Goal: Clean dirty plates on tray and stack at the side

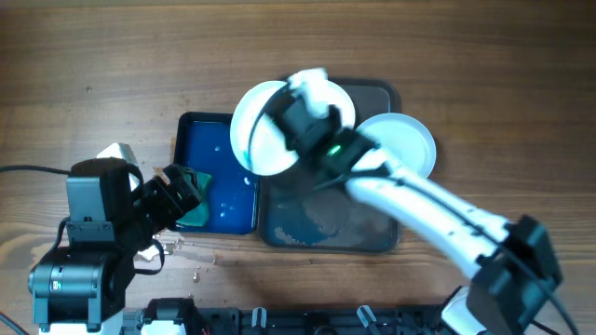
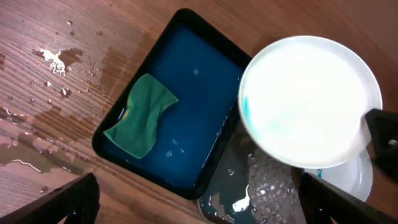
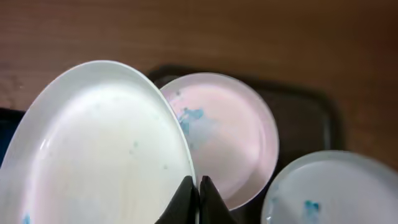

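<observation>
Bare table shows beside the pale blue plate [image 3: 336, 186], so my right gripper should next swing past that plate, to the right in the overhead view, and then down onto the wood.
My right gripper [image 3: 199, 194] is shut on the rim of a white plate [image 3: 99, 149] and holds it tilted above the seam between the blue water basin [image 1: 216, 140] and the dark tray [image 1: 326, 233]. The plate also shows in the overhead view [image 1: 259, 130] and the left wrist view [image 2: 308, 99]. A pink plate [image 3: 230, 134] with blue smears and a pale blue plate [image 3: 336, 186] lie on the tray. A green sponge [image 2: 142, 115] lies in the basin. My left gripper [image 2: 199, 208] is open and empty at the basin's near left edge.
Water is spilled on the wooden table left of the basin [image 2: 56, 59] and in front of it [image 1: 196, 261]. The tray bottom [image 2: 267, 186] is wet with foam. The pale blue plate [image 1: 414, 140] overhangs the tray's right edge.
</observation>
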`<state>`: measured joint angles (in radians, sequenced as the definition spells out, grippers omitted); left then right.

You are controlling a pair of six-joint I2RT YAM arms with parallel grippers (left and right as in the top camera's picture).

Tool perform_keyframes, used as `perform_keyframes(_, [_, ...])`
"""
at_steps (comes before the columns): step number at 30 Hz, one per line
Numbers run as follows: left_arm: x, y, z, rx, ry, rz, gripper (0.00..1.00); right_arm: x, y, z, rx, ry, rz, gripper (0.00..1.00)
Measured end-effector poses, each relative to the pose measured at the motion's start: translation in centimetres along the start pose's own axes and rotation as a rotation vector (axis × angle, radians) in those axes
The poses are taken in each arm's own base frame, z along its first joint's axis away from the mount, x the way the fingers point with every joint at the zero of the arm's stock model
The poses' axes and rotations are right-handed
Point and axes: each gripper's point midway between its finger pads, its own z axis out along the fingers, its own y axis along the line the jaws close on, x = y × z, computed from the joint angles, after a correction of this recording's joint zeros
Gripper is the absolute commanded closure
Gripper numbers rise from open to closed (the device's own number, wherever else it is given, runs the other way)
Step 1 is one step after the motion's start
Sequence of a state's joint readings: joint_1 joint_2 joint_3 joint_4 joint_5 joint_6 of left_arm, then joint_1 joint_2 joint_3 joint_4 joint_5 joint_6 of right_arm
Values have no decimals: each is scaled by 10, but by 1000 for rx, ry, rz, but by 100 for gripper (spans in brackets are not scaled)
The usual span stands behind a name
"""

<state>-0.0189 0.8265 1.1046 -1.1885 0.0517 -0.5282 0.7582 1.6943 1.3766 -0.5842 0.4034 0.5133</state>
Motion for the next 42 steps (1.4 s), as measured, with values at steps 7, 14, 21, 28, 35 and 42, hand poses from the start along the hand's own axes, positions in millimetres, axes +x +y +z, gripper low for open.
perform_keyframes(7, [0,0,0,-1,1,0,0,-27,-196,-119,54,21,494,96])
perform_keyframes(14, [0,0,0,-1,1,0,0,123,-406,-83,615,277,935,96])
perform_keyframes(21, [0,0,0,-1,1,0,0,197,-394,-31,540,540,1036,96])
perform_keyframes(28, [0,0,0,0,1,0,0,206,-342,-20,493,632,825,68])
perform_keyframes(35, [0,0,0,-1,1,0,0,73,-226,-43,14,181,370,29])
perform_keyframes(42, [0,0,0,0,0,0,0,117,-241,49,165,362,280,88])
